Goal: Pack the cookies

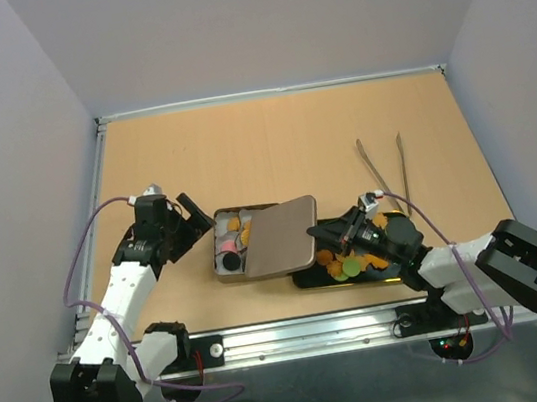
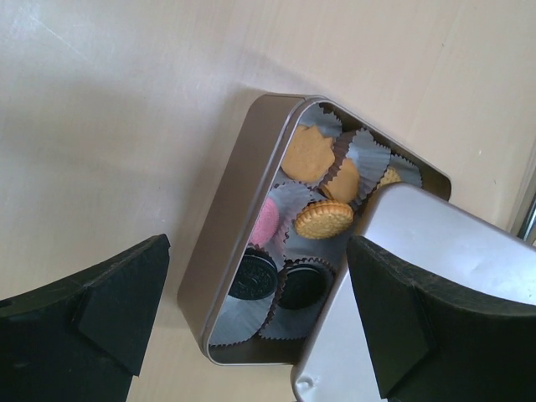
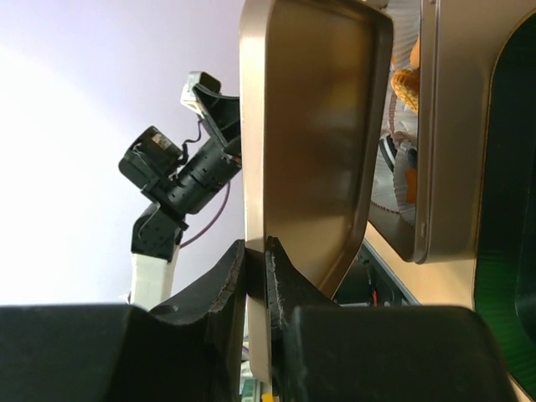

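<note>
The cookies still show at the tin's open end point(image 1: 231, 243), so my right gripper should next move the lid to the left in the top view, bring it down over that end and let go.
An open metal tin point(image 1: 226, 268) sits left of centre, and the cookies in it lie in paper cups: orange point(image 2: 308, 153), tan point(image 2: 323, 219), pink point(image 2: 266, 222) and black point(image 2: 253, 276). More cookies point(image 1: 349, 266), orange and green, lie on a black tray point(image 1: 310, 278) to its right. My right gripper point(image 1: 322, 231) is shut on the rim of the tin's lid point(image 1: 276, 238) and holds it tilted over the tin's right part; the right wrist view shows the fingers point(image 3: 234, 285) pinching the lid point(image 3: 310, 126). My left gripper point(image 1: 199, 221) is open and empty at the tin's left end point(image 2: 234, 218).
Metal tweezers point(image 1: 385, 168) lie on the table behind the tray. The lid point(image 2: 435, 243) covers the tin's right side in the left wrist view. The left arm point(image 3: 180, 167) shows beyond the lid in the right wrist view. A metal rail point(image 1: 308, 331) runs along the near edge.
</note>
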